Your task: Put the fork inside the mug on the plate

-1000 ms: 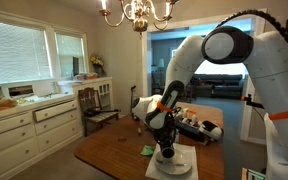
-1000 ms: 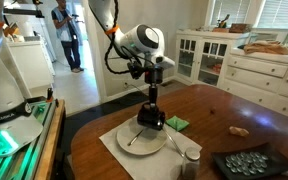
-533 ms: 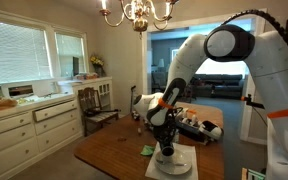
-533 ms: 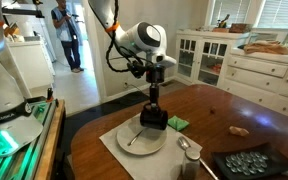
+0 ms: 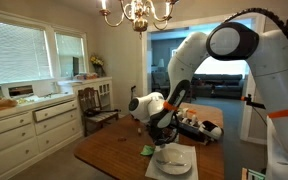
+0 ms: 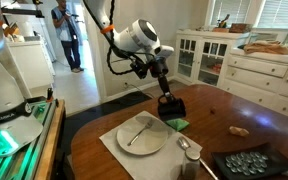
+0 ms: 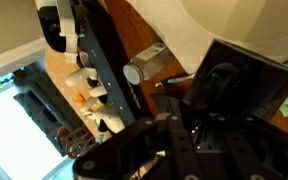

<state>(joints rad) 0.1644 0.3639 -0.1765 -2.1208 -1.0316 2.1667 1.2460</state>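
The dark mug will next go outward, down and out of my gripper onto the bare tabletop past the green item, which is outward of and below my gripper.
In an exterior view my gripper (image 6: 170, 99) is shut on the dark mug (image 6: 173, 109) and holds it in the air, just past the plate's far right rim and above a small green item (image 6: 179, 124). The white plate (image 6: 155, 143) lies on a pale mat near the table's front edge. The silvery fork (image 6: 140, 131) lies slantwise across the plate. From the other side, the gripper (image 5: 162, 119) hangs above and to the left of the plate (image 5: 174, 158). The wrist view shows the mug (image 7: 227, 82) close up, with the plate (image 7: 239, 20) beyond it.
A spoon (image 6: 189, 148) lies on the mat right of the plate. A black tray (image 6: 246, 163) with round pieces sits at the table's near right corner. White cabinets (image 6: 254, 70) stand behind the wooden table (image 6: 224, 105). A small object (image 6: 239, 130) rests mid-table.
The mug hung over the plate with the gripper on it. It is now carried sideways past the plate's rim, leaving the fork in clear view on the plate.
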